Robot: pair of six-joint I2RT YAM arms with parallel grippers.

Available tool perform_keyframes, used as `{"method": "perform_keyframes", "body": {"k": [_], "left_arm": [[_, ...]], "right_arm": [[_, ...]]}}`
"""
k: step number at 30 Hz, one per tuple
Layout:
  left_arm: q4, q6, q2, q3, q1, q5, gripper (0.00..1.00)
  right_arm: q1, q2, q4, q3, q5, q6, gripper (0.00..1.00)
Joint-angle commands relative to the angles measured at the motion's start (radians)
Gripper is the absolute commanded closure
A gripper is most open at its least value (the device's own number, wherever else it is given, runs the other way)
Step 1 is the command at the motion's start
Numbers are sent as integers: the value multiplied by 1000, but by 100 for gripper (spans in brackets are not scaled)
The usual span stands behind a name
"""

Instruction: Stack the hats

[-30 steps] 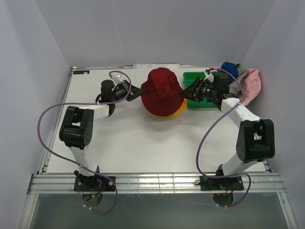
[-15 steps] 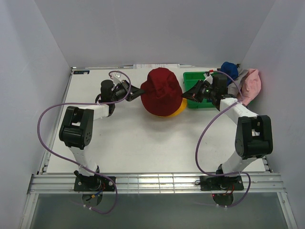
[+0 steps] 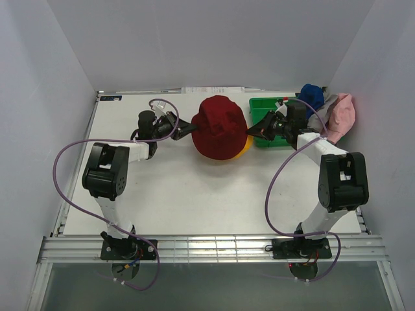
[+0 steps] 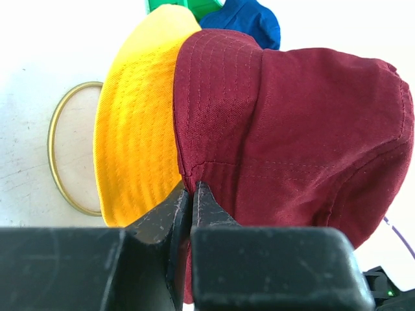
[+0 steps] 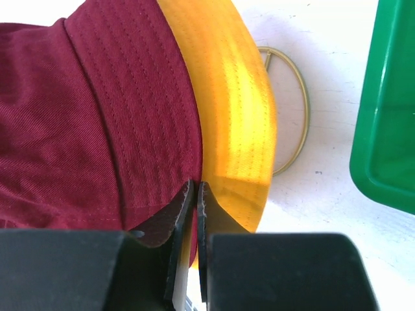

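Note:
I should next move my left gripper down slightly to pull the dark red hat's brim down and let go of it, because the yellow hat's brim is below my gripper and still broadly uncovered.
The dark red hat (image 3: 219,126) sits crown-up over the yellow hat (image 3: 246,148), whose brim shows at the lower right. My left gripper (image 3: 190,126) is shut on the dark red hat's left brim; in the left wrist view its tips (image 4: 192,185) pinch the red fabric (image 4: 292,129) beside the yellow hat (image 4: 133,129). My right gripper (image 3: 254,129) is shut at the right brim; its tips (image 5: 196,185) meet where the red brim (image 5: 97,129) lies on the yellow one (image 5: 237,110). A blue hat (image 3: 312,94) and a pink hat (image 3: 342,113) lie at the far right.
A green plastic bin (image 3: 262,105) stands just behind my right gripper, also in the right wrist view (image 5: 389,110). A gold wire ring (image 4: 57,155) lies on the table under the hats (image 5: 299,123). White walls close in the table on three sides.
My right gripper has moved left to the dark red hat's right brim and shut from open. The left gripper has kept its hold.

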Motion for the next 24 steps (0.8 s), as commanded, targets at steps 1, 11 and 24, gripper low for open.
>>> {"method": "perform_keyframes", "body": {"k": [1, 11, 24], "left_arm": [[-24, 31, 11, -21, 16, -17, 100], [-32, 36, 41, -40, 20, -29, 100], [-43, 28, 61, -44, 36, -29, 100]], "right_arm": [[-3, 18, 0, -16, 35, -36, 92], [-4, 45, -56, -16, 78, -89, 92], [-9, 82, -92, 1, 98, -135, 92]]}}
